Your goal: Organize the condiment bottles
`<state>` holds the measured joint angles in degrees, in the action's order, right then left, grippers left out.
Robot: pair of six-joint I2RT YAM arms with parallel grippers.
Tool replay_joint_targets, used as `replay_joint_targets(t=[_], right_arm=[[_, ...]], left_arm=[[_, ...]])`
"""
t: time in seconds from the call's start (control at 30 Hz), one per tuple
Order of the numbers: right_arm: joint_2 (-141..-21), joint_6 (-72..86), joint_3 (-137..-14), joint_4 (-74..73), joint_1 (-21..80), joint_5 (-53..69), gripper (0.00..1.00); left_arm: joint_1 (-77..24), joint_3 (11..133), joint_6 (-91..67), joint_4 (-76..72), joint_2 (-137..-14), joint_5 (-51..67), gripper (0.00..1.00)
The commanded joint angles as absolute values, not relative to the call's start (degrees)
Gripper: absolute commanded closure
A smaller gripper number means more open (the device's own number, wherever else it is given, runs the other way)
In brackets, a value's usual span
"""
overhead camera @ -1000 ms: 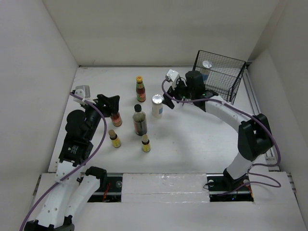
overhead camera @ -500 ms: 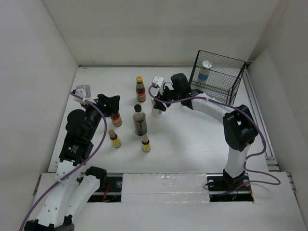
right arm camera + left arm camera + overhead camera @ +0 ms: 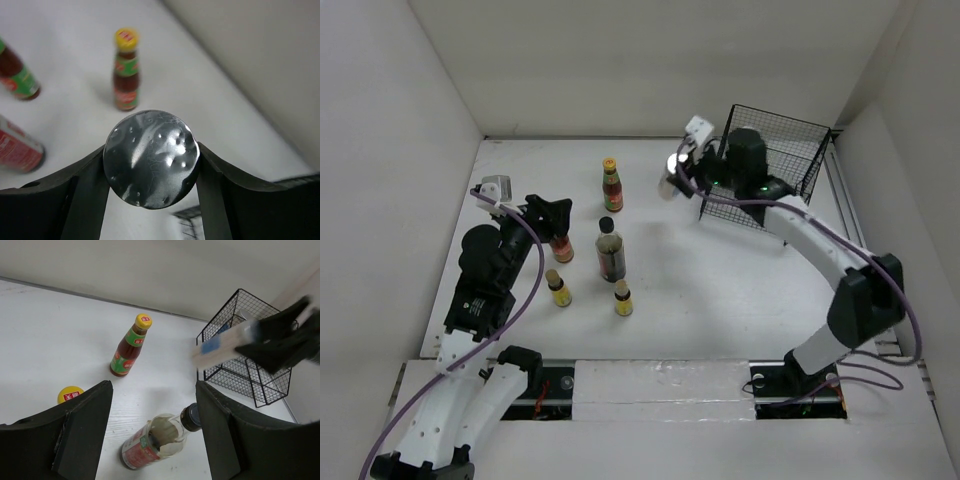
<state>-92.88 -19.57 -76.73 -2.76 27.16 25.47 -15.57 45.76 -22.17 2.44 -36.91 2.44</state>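
The white shaker (image 3: 671, 172) moves outward in my right gripper over the basket's far section by the side next, then comes down inside.
My right gripper (image 3: 672, 180) is shut on a white shaker (image 3: 671, 172) with a silver lid (image 3: 151, 157), held in the air just left of the basket. In the right wrist view the lid fills the gap between both fingers (image 3: 85, 200). My left gripper (image 3: 552, 213) is open above a yellow-capped red sauce bottle (image 3: 561, 249), with nothing between its fingers (image 3: 80, 430). Another red sauce bottle (image 3: 611, 185) stands further back. The dark black-capped bottle (image 3: 610, 251) stands mid-table. Two tiny yellow bottles (image 3: 557, 288) (image 3: 623, 298) stand nearer the front.
A black wire basket (image 3: 798, 150) stands at the back right, close to the right wall; the right arm's wrist covers part of it. White walls close the table on the left, back and right.
The right gripper closed on the white shaker beside the dark bottle and lifted it up and back toward the basket. The left arm has not moved.
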Motion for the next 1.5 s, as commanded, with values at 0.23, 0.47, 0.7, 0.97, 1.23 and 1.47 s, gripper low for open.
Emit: replay_joint_targets(t=[0.23,0.47,0.7,0.97,1.23,1.47], right_arm=[[-81.55,-11.35,-81.38,8.88,5.02,13.01,0.57],[-89.46,-9.23,-88.06,7.21,-3.33,15.12,0.60],[-93.77,-9.23,-90.35,6.59,-6.32,17.05,0.60],[-99.22,-8.53,-89.83,4.75,-6.33,16.52,0.60],[-105.46,-7.47,-89.30,4.22,-5.80,17.40,0.55],[-108.28,-7.47,-90.96,3.69,-5.27,17.40,0.26]], left_arm=[[-15.21,46.23,-22.06,-0.09,-36.47,3.78,0.37],[-15.21,46.23,-22.06,-0.09,-36.47,3.69,0.37],[-15.21,46.23,-22.06,-0.09,-37.00,4.22,0.37],[-15.21,46.23,-22.06,-0.09,-37.00,4.22,0.37],[-15.21,46.23,-22.06,-0.09,-37.00,4.22,0.37],[-15.21,46.23,-22.06,-0.09,-36.47,4.22,0.37]])
